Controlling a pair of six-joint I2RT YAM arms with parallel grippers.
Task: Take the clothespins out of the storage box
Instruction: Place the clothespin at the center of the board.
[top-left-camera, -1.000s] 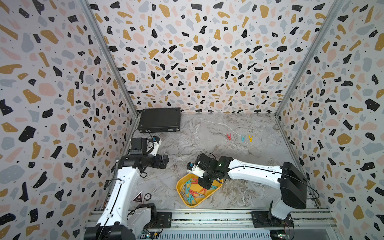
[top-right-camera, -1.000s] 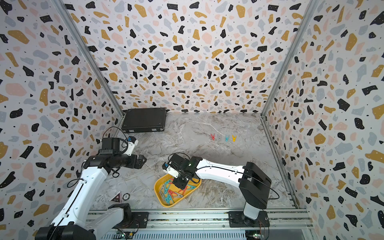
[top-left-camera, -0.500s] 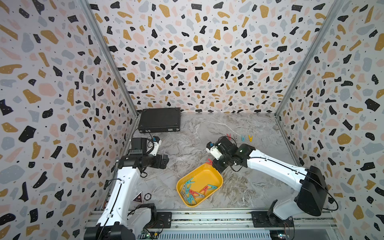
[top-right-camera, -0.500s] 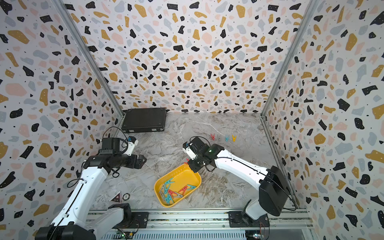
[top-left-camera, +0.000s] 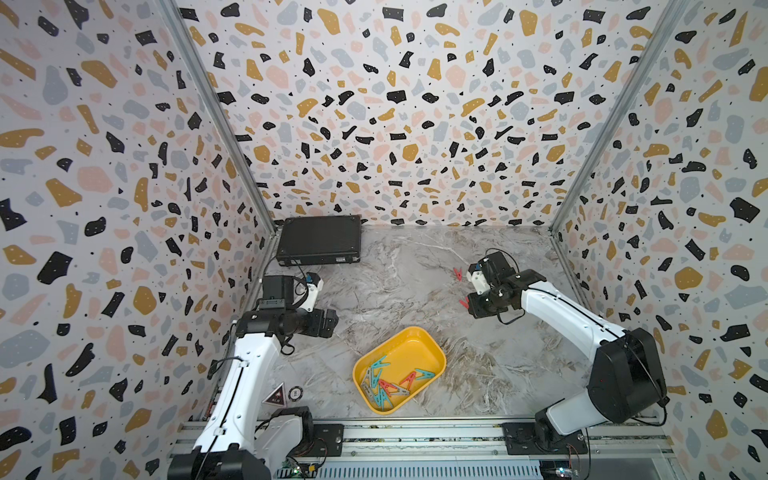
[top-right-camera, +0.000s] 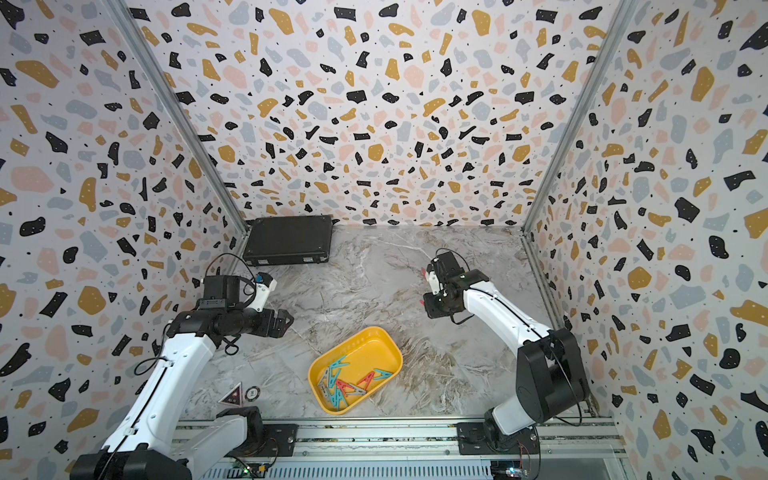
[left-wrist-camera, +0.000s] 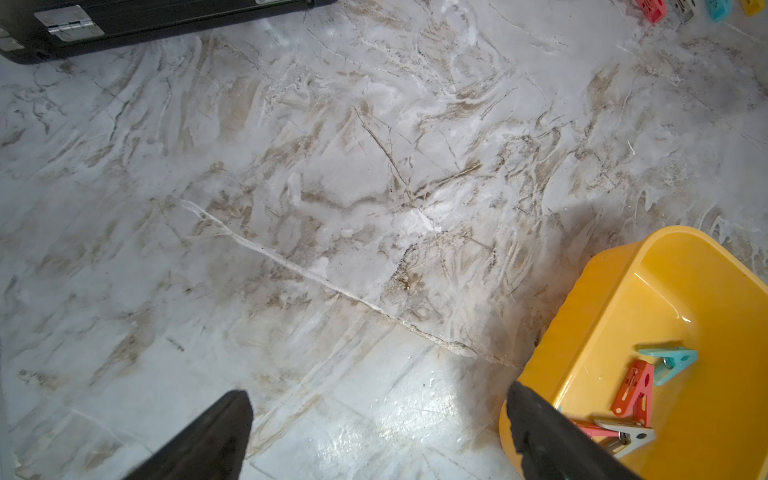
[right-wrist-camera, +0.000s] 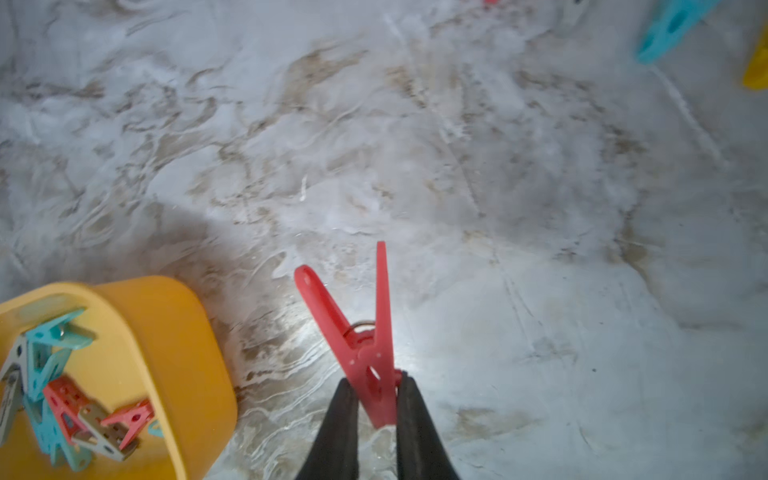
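Observation:
The nose goes outward and down with my right gripper next, for release on the tabletop past the yellow clothespin, which lies outward and below my right gripper.
The yellow storage box (top-left-camera: 419, 347) (top-right-camera: 374, 343) lies near the table's front with several teal, red and grey clothespins (top-left-camera: 386, 384) (top-right-camera: 343, 384) inside. My right gripper (right-wrist-camera: 378, 382) (top-left-camera: 466, 302) is shut on a red clothespin (right-wrist-camera: 365, 332), held above the table behind and to the right of the box. More clothespins lie on the table beyond it: a red one (top-left-camera: 457, 273), a teal one (right-wrist-camera: 669, 25), a yellow one (right-wrist-camera: 756, 62). My left gripper (left-wrist-camera: 378, 395) (top-left-camera: 328, 322) hangs open and empty over bare table, left of the box (left-wrist-camera: 602, 316).
A flat black case (top-left-camera: 318, 241) (top-right-camera: 289, 241) lies at the back left corner. Terrazzo-patterned walls close in the table on three sides. A triangular sticker (top-left-camera: 276, 395) sits by the left arm's base.
My right gripper has lifted out of the storage box and travelled back and to the right, carrying the red clothespin. The left arm has stayed still.

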